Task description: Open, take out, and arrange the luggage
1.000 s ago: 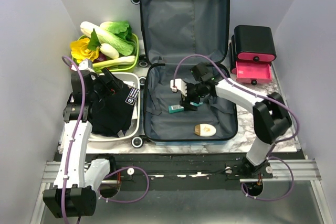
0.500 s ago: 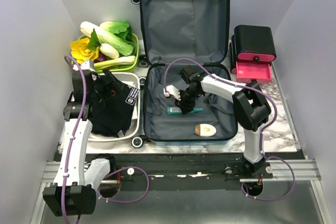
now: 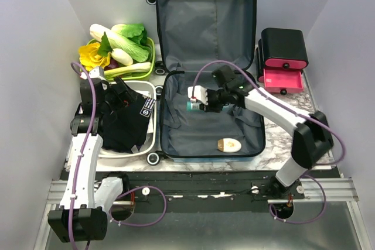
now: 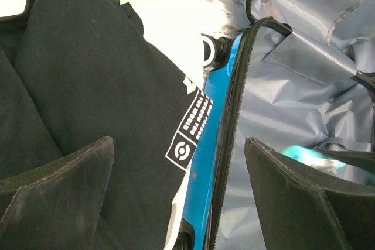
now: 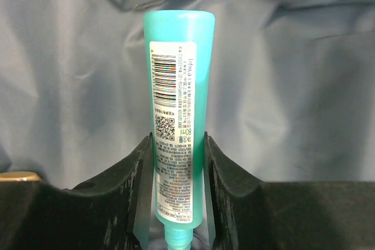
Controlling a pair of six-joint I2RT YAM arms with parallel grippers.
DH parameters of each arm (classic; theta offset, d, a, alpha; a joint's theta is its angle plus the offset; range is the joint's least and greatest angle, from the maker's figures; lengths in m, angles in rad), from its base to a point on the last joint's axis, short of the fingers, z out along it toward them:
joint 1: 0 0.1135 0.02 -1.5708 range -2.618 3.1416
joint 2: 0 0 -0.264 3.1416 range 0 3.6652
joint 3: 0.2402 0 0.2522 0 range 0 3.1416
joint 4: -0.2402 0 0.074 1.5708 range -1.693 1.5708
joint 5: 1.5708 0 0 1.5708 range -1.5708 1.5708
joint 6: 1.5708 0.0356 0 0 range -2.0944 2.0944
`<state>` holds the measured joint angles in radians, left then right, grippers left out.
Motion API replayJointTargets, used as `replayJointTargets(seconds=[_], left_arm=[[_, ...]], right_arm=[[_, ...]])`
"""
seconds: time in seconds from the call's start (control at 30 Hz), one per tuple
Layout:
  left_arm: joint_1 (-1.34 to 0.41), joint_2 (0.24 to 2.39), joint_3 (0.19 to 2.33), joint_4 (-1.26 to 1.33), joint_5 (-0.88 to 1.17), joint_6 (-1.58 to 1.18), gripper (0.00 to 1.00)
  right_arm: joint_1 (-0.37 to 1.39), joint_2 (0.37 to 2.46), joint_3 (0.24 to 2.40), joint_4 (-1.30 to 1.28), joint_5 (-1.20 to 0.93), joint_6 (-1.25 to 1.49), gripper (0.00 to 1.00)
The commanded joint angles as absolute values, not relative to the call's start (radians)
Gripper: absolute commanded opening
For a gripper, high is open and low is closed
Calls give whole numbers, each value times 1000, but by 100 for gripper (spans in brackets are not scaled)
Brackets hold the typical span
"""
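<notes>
I will next move my right gripper right in the top view, over the pulled-out pink drawer, and release the teal tube (image 3: 191,106).
The luggage (image 3: 206,21) lies open in the middle of the table, lid back and grey lining up. My right gripper (image 3: 198,106) hovers over the lower half, shut on a teal tube (image 3: 191,106). In the right wrist view the tube (image 5: 176,86) stands between both fingers of the right gripper (image 5: 177,142), cap end toward the wrist, barcode label facing me. My left gripper (image 3: 121,95) stays open over a black garment (image 3: 126,124) in a white tray (image 3: 153,91). Between the fingers of the left gripper (image 4: 179,144) I see the garment (image 4: 88,86) and the luggage's blue edge (image 4: 212,127).
A cream oval item (image 3: 228,144) rests in the luggage's lower half near its front rim. A green tray of toy vegetables (image 3: 120,48) sits at the back left. A black box with pink drawers (image 3: 284,57), one drawer pulled out, stands at the right. White walls close in both sides.
The right gripper came down on the teal tube lying on the lining, shut on it, and raised it off the lining. The left arm has not moved.
</notes>
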<state>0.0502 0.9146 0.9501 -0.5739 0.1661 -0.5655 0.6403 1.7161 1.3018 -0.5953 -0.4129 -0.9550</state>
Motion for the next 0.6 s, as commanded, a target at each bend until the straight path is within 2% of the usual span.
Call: replayJointTargets(seconds=[0.0,0.13,0.3,0.57], left_arm=[[51,884,965,-580,130,-563,99],[51,873,969,-587,106,-558,99],[52,873,971,-597,94,-558,99],[51,896,1011,-646,45,-558,99]], right_arm=[[637,1543,1264,-456,-348,-1008,1],[556,1434,1235,-443,-310,-1052,1],[293,1345,1189,-414,-334,-1091,1],[-46,1411,1203,-374,-423,-1193,2]])
